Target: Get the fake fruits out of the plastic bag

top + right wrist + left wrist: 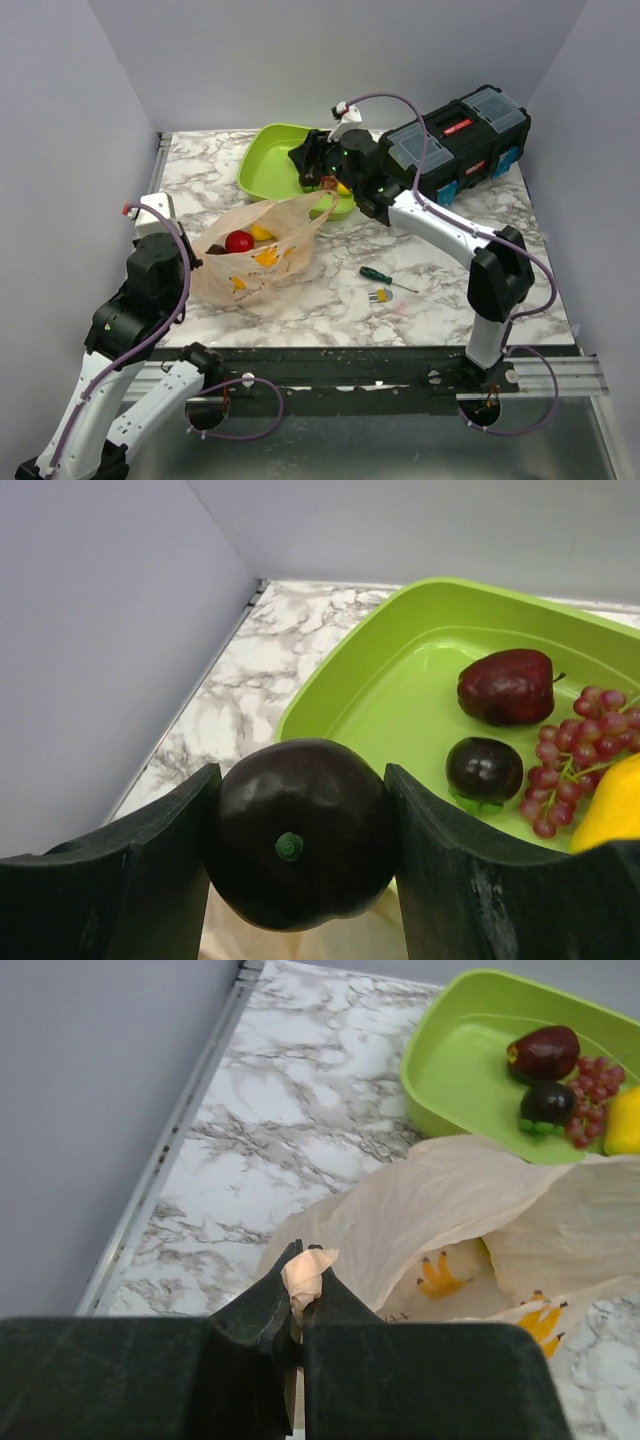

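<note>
The tray's bottom is bare beside the small dark purple fruit, so the robot's right gripper needs to move outward and down onto that spot next and open.
The pale-orange plastic bag [268, 258] lies open left of centre, with a red fruit [238, 241] and a yellow one [261, 233] showing inside. My left gripper [308, 1256] is shut on a bunched fold of the bag's edge [305, 1275]. My right gripper [300, 780] holds a dark purple fruit [298, 848] between its fingers, above the near left corner of the lime-green tray [400, 670]. In the tray lie a dark red fruit [507, 686], a small dark purple one [484, 769], a grape bunch [575, 750] and a yellow fruit [615, 805].
A black toolbox [460, 140] stands at the back right, behind my right arm. A green-handled screwdriver [385, 277] and a small yellow-and-blue part [381, 296] lie right of the bag. Grey walls close in the left, back and right sides.
</note>
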Available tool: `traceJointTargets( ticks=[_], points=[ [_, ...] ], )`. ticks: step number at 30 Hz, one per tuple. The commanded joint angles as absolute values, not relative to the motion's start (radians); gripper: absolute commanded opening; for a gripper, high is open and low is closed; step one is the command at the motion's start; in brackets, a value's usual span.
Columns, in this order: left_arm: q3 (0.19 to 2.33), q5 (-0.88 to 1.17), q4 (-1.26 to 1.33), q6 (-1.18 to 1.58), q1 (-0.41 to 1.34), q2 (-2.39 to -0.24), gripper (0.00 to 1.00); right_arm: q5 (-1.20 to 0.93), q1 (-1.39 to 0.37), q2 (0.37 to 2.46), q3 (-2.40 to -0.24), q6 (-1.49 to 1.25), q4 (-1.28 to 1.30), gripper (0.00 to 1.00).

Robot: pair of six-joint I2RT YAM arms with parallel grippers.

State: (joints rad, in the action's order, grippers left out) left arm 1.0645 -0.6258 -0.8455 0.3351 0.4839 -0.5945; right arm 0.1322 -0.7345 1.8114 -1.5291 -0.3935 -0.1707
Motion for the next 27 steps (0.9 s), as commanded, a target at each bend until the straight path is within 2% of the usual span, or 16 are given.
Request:
traceJointTargets(
  ticks=[1,4,10,20,23,27],
  points=[
    [1.046,-0.823,-0.777,0.273,0.476,-0.568,0.00,0.062,-0.680,1.932,-1.648,-0.447,-0.119,0.01],
    [1.028,-0.852,-0.776,0.263,0.475,-0.540,0.00,0.077,-0.662,2.035,-1.750,-0.432,-0.092,0.01],
    [0.970,-0.731,-0.767,0.257,0.474,-0.482,0.00,0.112,-0.653,2.264,-1.984,-0.354,-0.030,0.01],
    [1.021,-0.154,-0.919,0.323,0.474,-0.460,0.00,-0.034,-0.653,2.514,-2.223,-0.352,-0.005,0.01],
    [1.004,0.020,-0.965,0.345,0.473,-0.461,0.00,-0.026,-0.653,2.547,-2.236,-0.371,-0.002,0.19],
    [0.961,0.241,-0.991,0.314,0.475,-0.489,0.00,-0.026,-0.653,2.567,-2.241,-0.380,0.028,0.31]
  ],
)
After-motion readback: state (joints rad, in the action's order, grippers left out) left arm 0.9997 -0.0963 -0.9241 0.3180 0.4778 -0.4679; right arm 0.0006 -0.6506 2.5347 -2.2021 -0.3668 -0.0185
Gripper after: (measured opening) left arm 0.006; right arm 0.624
